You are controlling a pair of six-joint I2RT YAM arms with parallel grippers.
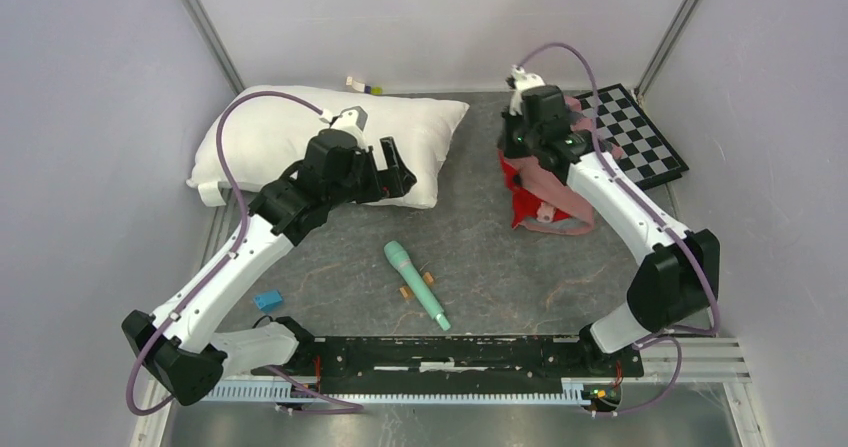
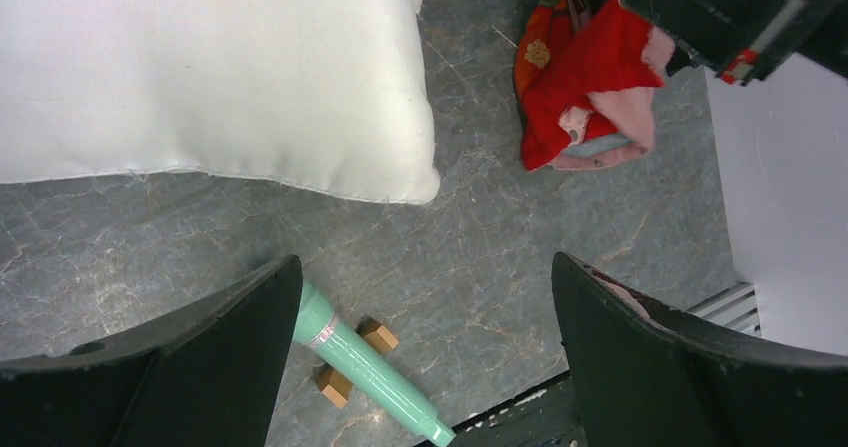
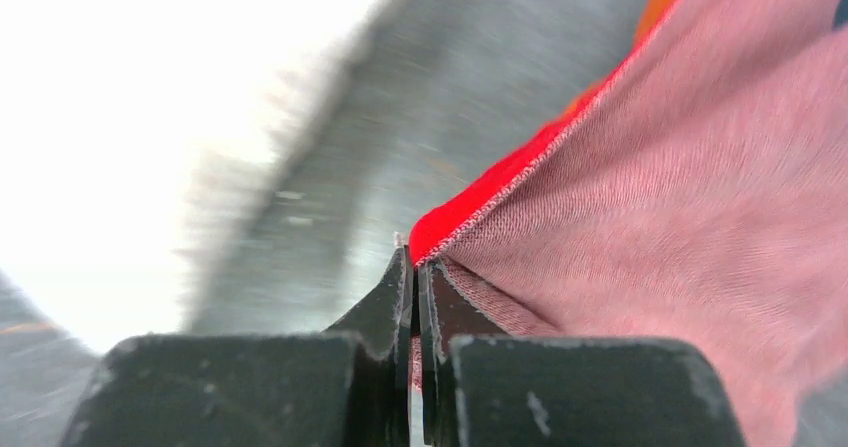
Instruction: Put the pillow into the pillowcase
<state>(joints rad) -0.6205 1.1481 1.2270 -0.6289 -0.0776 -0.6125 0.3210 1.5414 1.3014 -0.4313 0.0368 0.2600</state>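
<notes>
My right gripper alone is holding the pillowcase, so my left gripper needs to move down to the right in the top view next, tilting toward the pillowcase's loose near edge [image 1: 553,227] [image 2: 604,157].
The white pillow [image 1: 270,132] lies at the back left of the table; it also fills the upper left of the left wrist view [image 2: 210,67]. My left gripper [image 1: 398,175] hovers open and empty just over the pillow's near right corner. The pillowcase [image 1: 545,189] is a bunched red and faded pink heap at the right, also seen in the left wrist view [image 2: 590,77]. My right gripper [image 1: 515,145] is shut on the pillowcase's hem [image 3: 470,222] and holds the cloth lifted off the table.
A mint-green microphone-like tool [image 1: 417,284] lies on small tan blocks [image 1: 406,293] at centre front. A blue block [image 1: 267,299] sits front left. A checkerboard [image 1: 635,132] lies back right. A small item [image 1: 362,86] lies at the back wall.
</notes>
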